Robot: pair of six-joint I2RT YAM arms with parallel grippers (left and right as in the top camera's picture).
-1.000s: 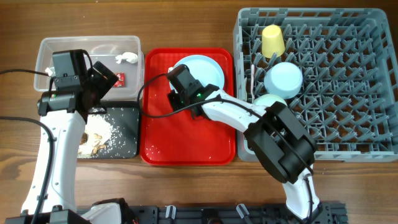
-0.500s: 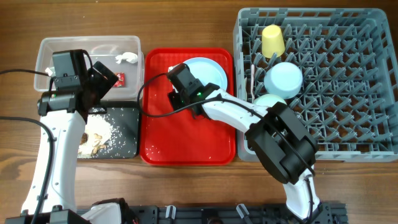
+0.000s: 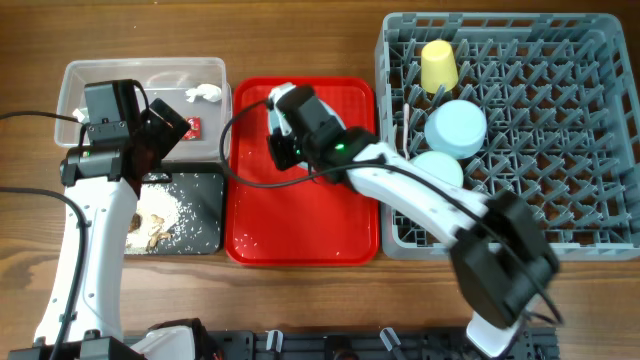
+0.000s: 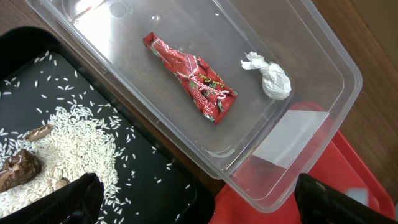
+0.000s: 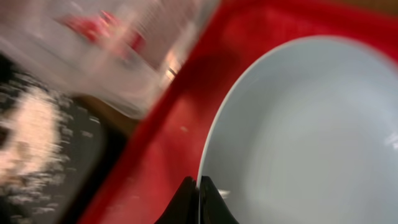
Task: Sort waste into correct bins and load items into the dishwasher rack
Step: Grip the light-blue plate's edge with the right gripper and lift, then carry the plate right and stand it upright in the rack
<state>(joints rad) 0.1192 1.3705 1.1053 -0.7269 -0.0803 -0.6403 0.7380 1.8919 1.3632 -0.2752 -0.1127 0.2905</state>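
My right gripper lifts the light-blue plate across next and releases it in the rack's left part beside the yellow cup, as seen in the overhead view.
My right gripper [image 5: 198, 183] is shut on the rim of the round light-blue plate [image 5: 311, 124] and holds it tipped up over the red tray [image 3: 300, 215]. In the overhead view the gripper [image 3: 287, 122] hides most of the plate; only a pale sliver [image 3: 281, 96] shows. My left gripper [image 4: 199, 205] is open and empty, over the edge between the clear tub [image 4: 311, 56] and the black tray [image 4: 155, 168]. The red wrapper [image 4: 193, 78] and white tissue [image 4: 270, 78] lie in the tub. Rice scraps [image 4: 68, 130] lie in the black tray.
The grey dishwasher rack [image 3: 560, 150] at the right holds the yellow cup [image 3: 438, 65], the light-blue bowl [image 3: 456, 128] and the pale-green bowl [image 3: 440, 168] along its left side. The red tray lies between the bins and the rack.
My right gripper has lifted the plate off the red tray and tipped it on edge, moving toward the tray's back left. The left arm has not moved.
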